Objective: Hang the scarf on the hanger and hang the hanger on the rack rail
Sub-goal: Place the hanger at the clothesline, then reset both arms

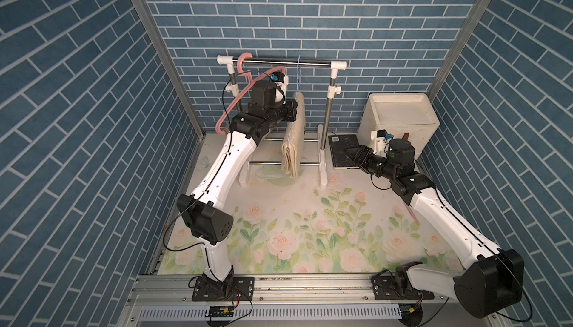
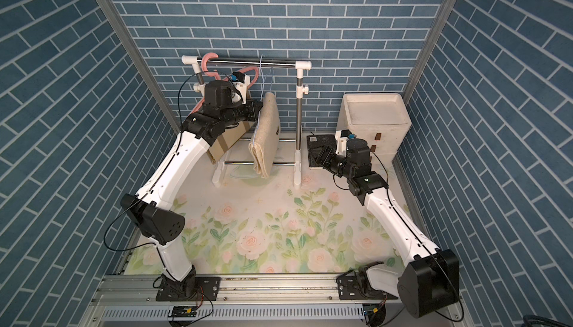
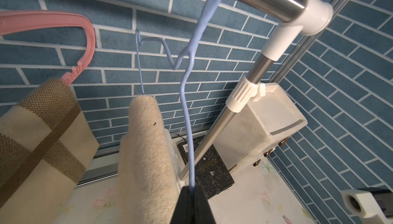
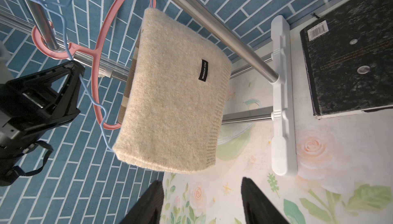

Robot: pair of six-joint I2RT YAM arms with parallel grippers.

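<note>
The hook reaches over the steel rail (image 1: 288, 63), so I should next lower my left gripper a little, drifting toward the pink hanger, to set the hook there and let go of the wire.
A folded beige fuzzy scarf (image 1: 293, 145) (image 4: 174, 93) hangs over the bottom bar of a thin blue wire hanger (image 3: 187, 97) (image 4: 93, 101). The hanger's hook lies over the steel rail (image 1: 288, 63) of the rack. My left gripper (image 3: 192, 189) is shut on the blue hanger's sloping wire, right beside the scarf (image 3: 146, 148). My right gripper (image 4: 202, 182) (image 1: 352, 151) is open with nothing between its fingers. It is to the right of the rack, apart from the scarf, above the floral mat.
A pink plastic hanger (image 1: 235, 99) (image 3: 85, 31) carrying a striped tan cloth (image 3: 38, 140) hangs on the same rail, to the left. A white drawer box (image 1: 400, 114) and a black slab (image 1: 341, 154) sit at the back right. The rack's white feet (image 4: 282, 97) stand on the mat.
</note>
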